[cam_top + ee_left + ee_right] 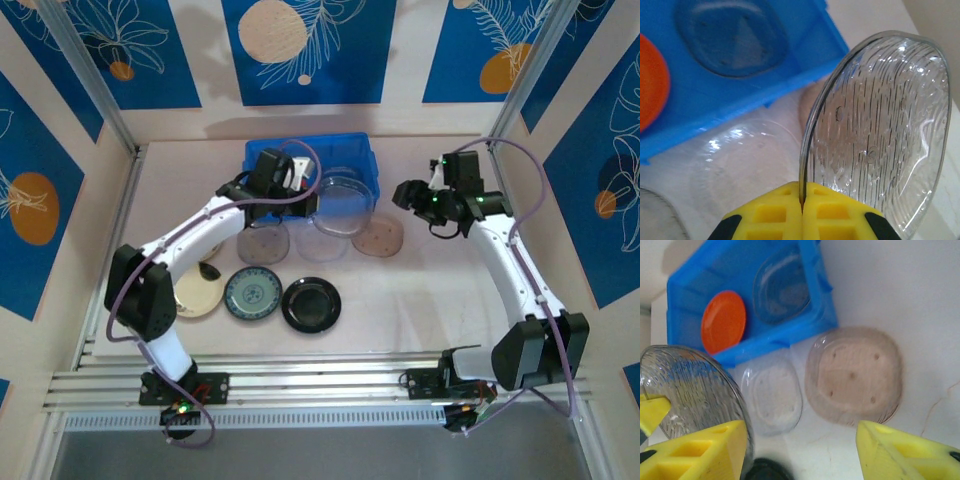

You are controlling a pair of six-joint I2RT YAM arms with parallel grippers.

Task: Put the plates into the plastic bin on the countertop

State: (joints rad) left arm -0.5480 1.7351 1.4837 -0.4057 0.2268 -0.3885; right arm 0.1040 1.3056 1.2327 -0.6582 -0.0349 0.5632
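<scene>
My left gripper moves outward next, then down over the clear plate in the bin to release the ribbed plate, as it hangs across the bin's near edge.
My left gripper (803, 192) is shut on the rim of a clear ribbed plate (880, 125), which is held up in the air over the blue plastic bin's near edge (765, 85). From above, that gripper (303, 193) and the held plate (343, 195) hang at the bin's (365, 150) near edge. An orange plate (723, 321) and a clear plate (780, 287) lie in the bin. My right gripper (802, 450) is open, one finger next to the held plate (690, 390), nothing between the jaws. In the top view it (405, 195) hovers right of the bin.
On the countertop (430, 300) lie a tan translucent plate (855, 372), a clear plate (772, 395), a teal-patterned plate (253, 293), a black plate (311, 304) and a cream plate (200, 295). Beige walls and metal rails (300, 385) edge the surface.
</scene>
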